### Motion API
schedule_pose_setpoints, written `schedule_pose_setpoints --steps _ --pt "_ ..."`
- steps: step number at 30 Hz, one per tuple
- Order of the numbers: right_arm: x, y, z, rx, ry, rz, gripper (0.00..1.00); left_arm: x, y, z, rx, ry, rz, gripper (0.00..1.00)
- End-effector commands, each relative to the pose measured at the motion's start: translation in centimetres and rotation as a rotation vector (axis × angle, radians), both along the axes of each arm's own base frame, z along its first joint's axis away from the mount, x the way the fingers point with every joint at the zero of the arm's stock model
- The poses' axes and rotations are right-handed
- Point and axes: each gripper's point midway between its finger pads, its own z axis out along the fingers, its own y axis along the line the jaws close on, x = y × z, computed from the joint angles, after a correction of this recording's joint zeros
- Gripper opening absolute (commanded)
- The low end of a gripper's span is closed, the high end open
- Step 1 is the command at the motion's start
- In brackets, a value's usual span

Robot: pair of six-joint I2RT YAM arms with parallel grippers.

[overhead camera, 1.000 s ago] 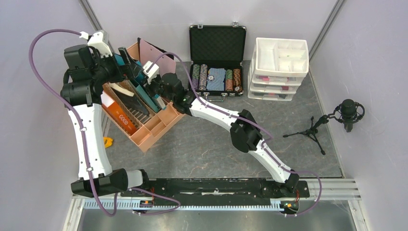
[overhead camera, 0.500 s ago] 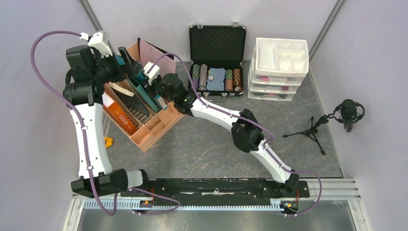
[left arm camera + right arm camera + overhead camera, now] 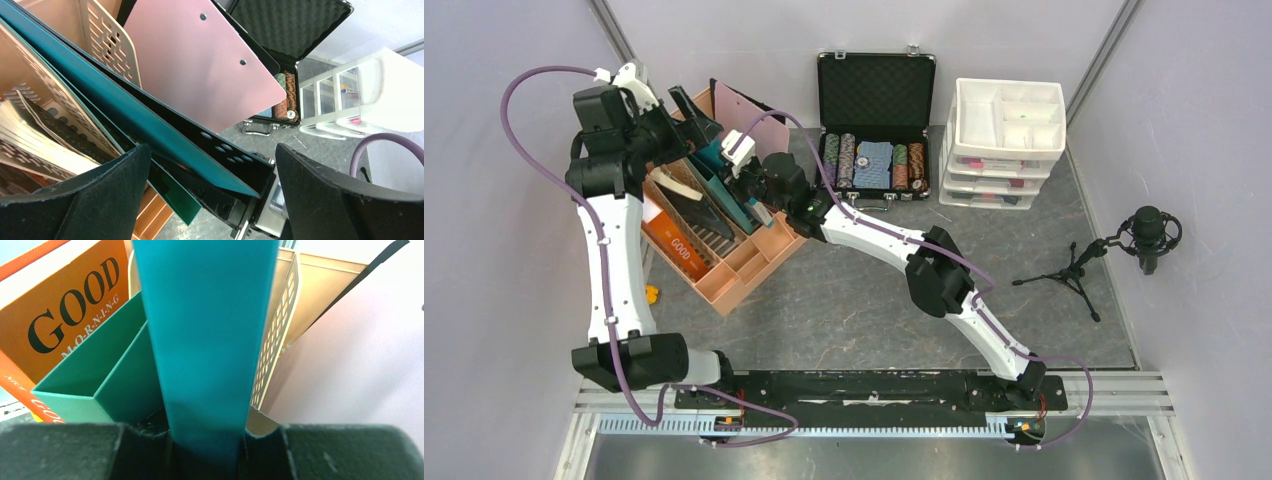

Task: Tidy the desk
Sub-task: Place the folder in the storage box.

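Note:
The teal folder still leans, so the robot's right gripper needs to move the folder's end down into the slot [image 3: 272,335] beside the perforated divider below the gripper next, and then let go.
The desk [image 3: 844,300] is a dark grey mottled top. A peach organizer [image 3: 746,268] stands at its back left. My right gripper [image 3: 750,200] is shut on the end of a teal folder [image 3: 722,180] that leans in the organizer. In the right wrist view the teal folder [image 3: 205,330] fills the gap at my right gripper [image 3: 205,452]. My left gripper [image 3: 696,114] hangs open above the organizer's far end. In the left wrist view, the teal folder [image 3: 125,110] runs between the wide-apart fingers of my left gripper [image 3: 212,200], which touch nothing.
An orange "GOOD MORNING" book [image 3: 679,245] and a green file box [image 3: 100,370] sit in the organizer, with a pink board [image 3: 762,125] leaning behind. A black chip case [image 3: 876,110], white drawers [image 3: 1004,140] and a tripod microphone [image 3: 1149,235] stand to the right. A small yellow thing [image 3: 649,294] lies left.
My left arm has swung to the right and slightly toward the back, carrying its open gripper further over the organizer's far end. The right gripper and the teal folder have barely moved.

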Motion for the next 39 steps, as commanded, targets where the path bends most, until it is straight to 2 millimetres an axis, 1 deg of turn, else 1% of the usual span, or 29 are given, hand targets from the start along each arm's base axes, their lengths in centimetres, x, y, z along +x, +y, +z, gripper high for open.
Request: schedule_pose_setpoints --steps 1,4,7,8,10,15,17,19,25,29,33,39 --pt "-2.5 0.5 -4.7 -0.143 0.077 0.072 0.19 0.9 -0.8 1.3 -0.078 -0.019 -0.010 1.00" --pt "-2.7 0.6 -4.8 -0.146 0.073 0.074 0.19 1.3 -1.0 1.0 -0.107 -0.004 -0.019 1.00" --pt "-2.8 0.7 -5.0 -0.150 0.073 0.077 0.19 1.5 -1.4 1.3 -0.128 -0.010 -0.036 0.99" --pt "-2.8 0.7 -5.0 -0.150 0.072 0.077 0.19 1.5 -1.5 1.4 -0.132 -0.012 -0.043 0.97" --pt "-2.8 0.6 -5.0 -0.152 0.070 0.076 0.19 1.5 -1.9 1.7 -0.140 -0.020 -0.062 0.90" --pt "-2.7 0.7 -4.8 -0.152 0.057 0.073 0.19 1.2 -2.8 1.9 -0.172 -0.026 -0.113 0.67" --pt "-2.8 0.7 -4.6 -0.151 0.049 0.080 0.20 1.1 -3.0 1.8 -0.177 -0.026 -0.125 0.62" --pt "-2.8 0.8 -4.5 -0.148 0.045 0.082 0.20 1.0 -3.1 1.9 -0.179 -0.028 -0.133 0.61" --pt "-3.0 1.1 -4.7 -0.138 0.051 0.099 0.21 0.3 -3.9 3.5 -0.188 -0.067 -0.174 0.61" --pt "-3.3 1.4 -4.6 -0.118 0.058 0.116 0.22 -0.1 -4.6 4.1 -0.191 -0.081 -0.209 0.61" --pt "-3.7 1.8 -4.3 -0.103 0.059 0.138 0.22 -0.6 -5.8 4.4 -0.200 -0.088 -0.269 0.60" --pt "-4.1 2.0 -4.3 -0.094 0.063 0.158 0.20 -1.8 -7.9 5.0 -0.186 -0.114 -0.363 0.52"
